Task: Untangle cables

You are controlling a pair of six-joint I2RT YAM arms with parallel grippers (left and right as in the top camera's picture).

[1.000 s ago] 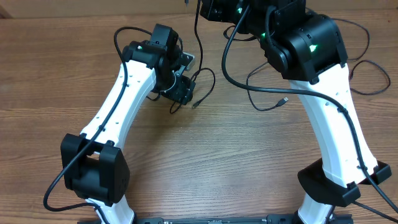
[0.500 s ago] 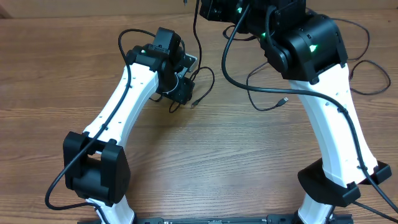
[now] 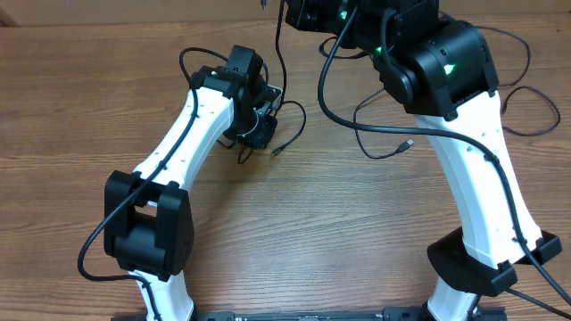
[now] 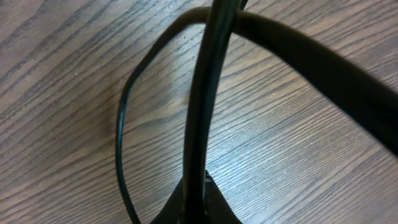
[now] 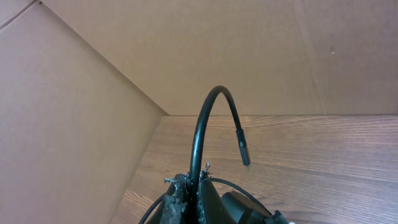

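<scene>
The left gripper lifts to the left in the overhead view, over bare wood, and releases the cable next, since the cable held by my right gripper loops.
Thin black cables lie on the wooden table point(image 3: 294, 223). One cable point(image 3: 287, 62) hangs from my raised right gripper point(image 3: 290, 11) at the top edge, down to a loop beside my left gripper point(image 3: 260, 127), and ends in a small plug point(image 3: 278, 150). Another cable with a silver plug point(image 3: 409, 143) lies under the right arm. In the left wrist view, my left gripper point(image 4: 200, 202) is shut on a black cable point(image 4: 205, 112) just above the wood, with a thin loop point(image 4: 120, 124) to its left. In the right wrist view, my right gripper point(image 5: 194, 186) is shut on a cable point(image 5: 205, 118) that arcs up to a dangling plug point(image 5: 242, 146).
A cardboard wall point(image 5: 81, 112) stands along the table's far side and corner. Further cable loops point(image 3: 535, 111) lie at the right behind the right arm point(image 3: 482, 178). The arm bases point(image 3: 147, 232) stand at the near edge. Thick black arm wires run along both arms.
My left gripper has closed onto the cable beside the loop, and the left arm has shifted slightly right and toward the far side. The right arm has not moved.
</scene>
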